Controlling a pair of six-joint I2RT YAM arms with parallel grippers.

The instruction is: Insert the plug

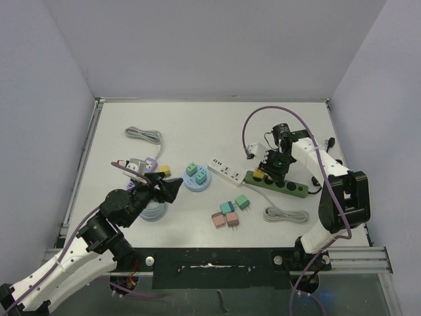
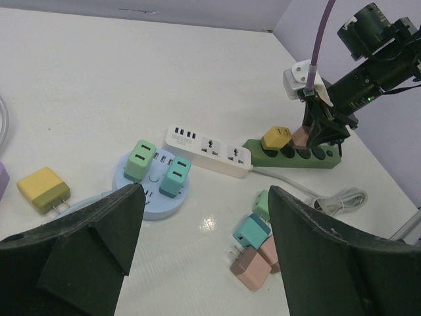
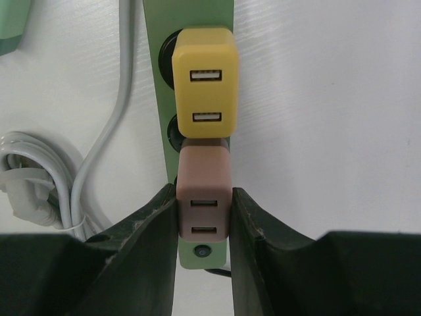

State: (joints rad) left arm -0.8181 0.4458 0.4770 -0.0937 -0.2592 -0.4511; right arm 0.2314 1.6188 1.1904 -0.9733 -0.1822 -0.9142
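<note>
I will next move my right gripper toward the yellow plug (image 3: pixel 204 82) and down. Then I will let go of the pink plug in the open socket (image 3: pixel 175 135) that is beside the yellow plug and below my fingers.
My right gripper (image 3: pixel 204 201) is shut on a pink plug (image 3: pixel 204 191) and holds it upright over the green power strip (image 3: pixel 191 13). The plug stands right beside a yellow plug (image 3: pixel 204 82) seated in that strip. Whether its prongs are inside the socket is hidden. In the top view the right gripper (image 1: pixel 273 168) stands over the strip's (image 1: pixel 293 189) middle. From the left wrist view the pink plug (image 2: pixel 300 136) shows under the black fingers. My left gripper (image 1: pixel 172 187) hangs open above the table with nothing between its fingers.
A white power strip (image 1: pixel 227 171) lies left of the green one. A round blue socket hub (image 1: pixel 197 179) carries two greenish plugs. Several loose plugs (image 1: pixel 230 212) lie mid-table, a yellow one (image 1: pixel 163 170) at the left. Coiled grey cables (image 1: pixel 286 214) (image 1: pixel 145 135) lie nearby.
</note>
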